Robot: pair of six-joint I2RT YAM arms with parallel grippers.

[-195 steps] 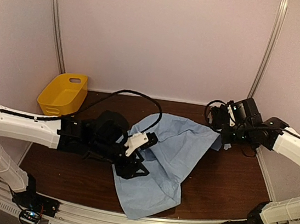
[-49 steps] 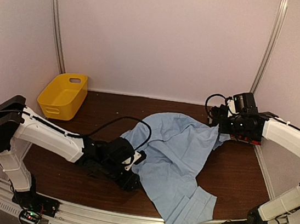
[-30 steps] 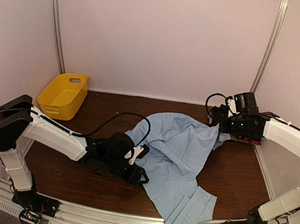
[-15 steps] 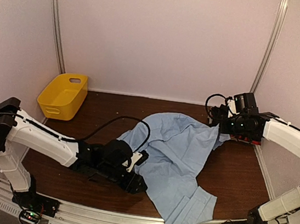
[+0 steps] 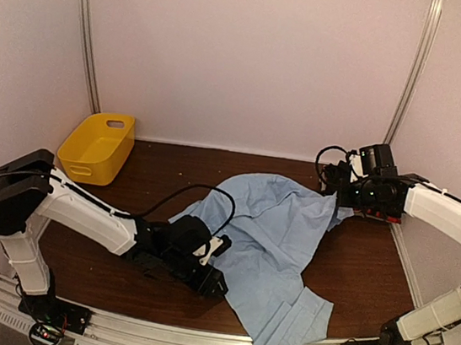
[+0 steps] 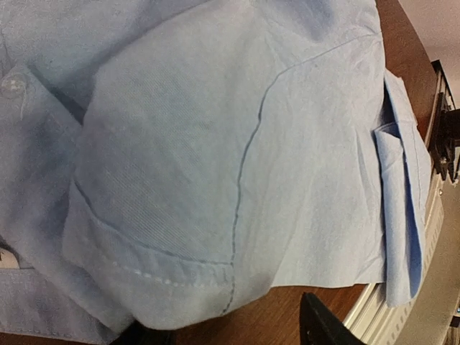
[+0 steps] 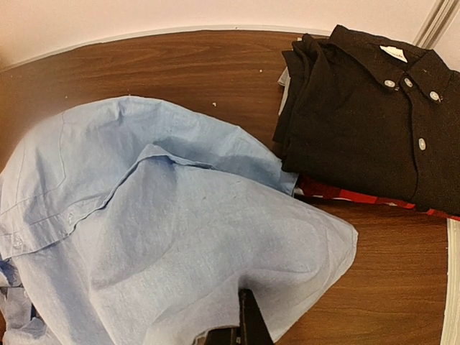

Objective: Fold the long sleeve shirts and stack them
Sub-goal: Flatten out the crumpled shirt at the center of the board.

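Observation:
The left gripper needs to move outward a little to bring the cloth between both fingers and then close, because the stitched hem's seam end [image 6: 228,303] hangs outward of the gripper's bare finger.
The light blue long sleeve shirt [image 5: 269,237] lies spread across the table, one end hanging over the front rail. My left gripper [image 5: 214,284] sits low at its near left edge. In the left wrist view the left gripper [image 6: 230,332] is open, with the stitched hem [image 6: 144,269] draped over one finger and the other finger [image 6: 321,327] bare over wood. My right gripper [image 5: 335,199] is shut on the blue shirt's far right corner [image 7: 309,251]. Beside it lies the folded black shirt [image 7: 366,122] on top of a red-edged one [image 7: 359,195].
A yellow plastic basket [image 5: 98,146] stands at the back left by the wall. The metal front rail [image 6: 438,237] runs close to my left gripper. A black cable [image 5: 198,192] loops over the table from the left arm.
My left gripper has come straight down at the shirt's left edge, jaws staying apart. The right gripper and its corner of the shirt have stayed almost still.

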